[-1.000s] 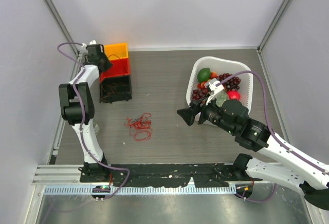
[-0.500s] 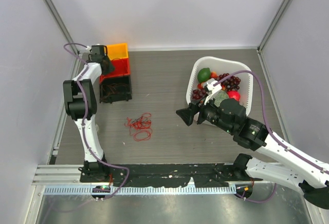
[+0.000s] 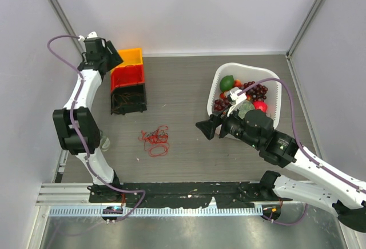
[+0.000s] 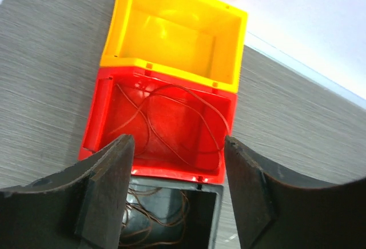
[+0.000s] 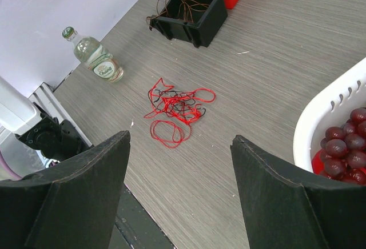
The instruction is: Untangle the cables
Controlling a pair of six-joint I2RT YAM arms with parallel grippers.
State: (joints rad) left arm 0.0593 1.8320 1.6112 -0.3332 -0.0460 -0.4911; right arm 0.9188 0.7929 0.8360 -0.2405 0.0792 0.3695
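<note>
The left gripper comes back from the bins and down onto the tangled item next. The dark piece of cable (image 3: 163, 134) lies among the red wires on the tabletop.
The cables (image 3: 155, 141) lie as a loose tangle of thin red wires with a dark strand on the table between the arms, also in the right wrist view (image 5: 178, 105). My left gripper (image 3: 115, 59) hangs open over the far-left bins, with nothing between its fingers (image 4: 177, 146). Below it, a thin wire (image 4: 146, 124) lies loose in the red bin (image 4: 166, 172), and brownish wires (image 4: 154, 217) fill the black bin (image 4: 214, 206). My right gripper (image 3: 206, 129) is open and empty, right of the tangle and pointing at it (image 5: 180, 146).
A yellow bin (image 3: 130, 56), the red bin (image 3: 127, 77) and the black bin (image 3: 128, 97) stand in a row at the far left. A white basket (image 3: 270, 75) of fruit sits at the right. A glass bottle (image 5: 94, 58) stands near the left arm's base.
My left gripper has opened and pulled up and back to the left from the red bin. The right arm and the tangle have not moved.
</note>
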